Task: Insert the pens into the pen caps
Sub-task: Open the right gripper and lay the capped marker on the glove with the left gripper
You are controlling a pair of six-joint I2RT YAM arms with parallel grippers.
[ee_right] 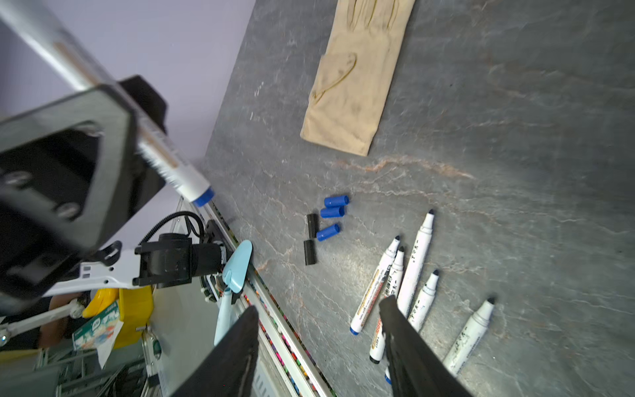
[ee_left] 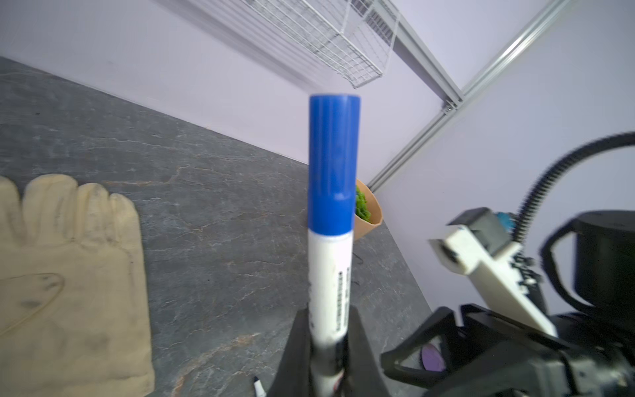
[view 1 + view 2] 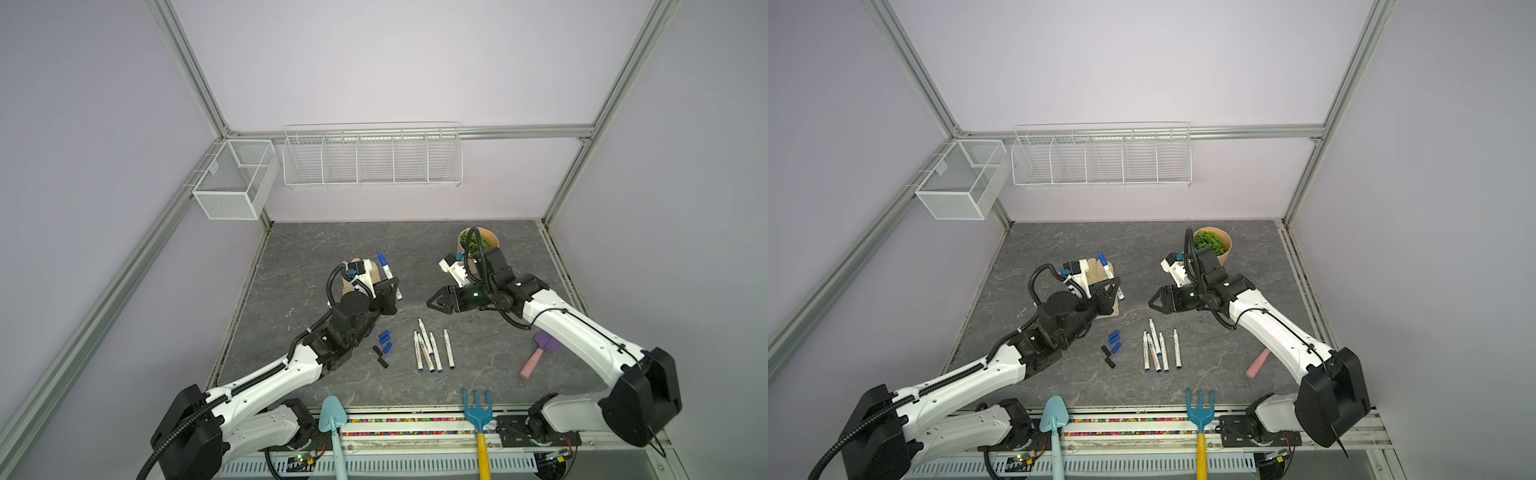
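Note:
The blue cap of the white pen (image 2: pixel 330 275) is already on. My left gripper needs to tilt downward next and go down onto the beige glove to let go of the pen there.
My left gripper (image 3: pixel 394 291) (image 2: pixel 328 350) is shut on the lower barrel of a white pen (image 3: pixel 387 272) (image 2: pixel 330 275) held up above the table. A blue pen cap (image 3: pixel 381 258) (image 2: pixel 331 165) sits on that pen's upper end. My right gripper (image 3: pixel 432 303) (image 1: pixel 319 306) hovers open and empty, a short way to the right of the held pen. Several uncapped pens (image 3: pixel 430 349) (image 1: pixel 412 275) lie side by side on the slate table. To their left lie three blue pen caps (image 3: pixel 385 340) (image 1: pixel 332 211) and two black ones (image 3: pixel 380 357) (image 1: pixel 311 237).
A beige glove (image 1: pixel 357 86) (image 2: pixel 68 275) lies under the left gripper. A potted plant (image 3: pixel 482 239) stands behind the right arm. A purple-and-pink trowel (image 3: pixel 538 357) lies at the right. A light-blue shovel (image 3: pixel 332 419) and blue rake (image 3: pixel 478 409) sit at the front edge. Wire baskets (image 3: pixel 372 158) hang on the back wall.

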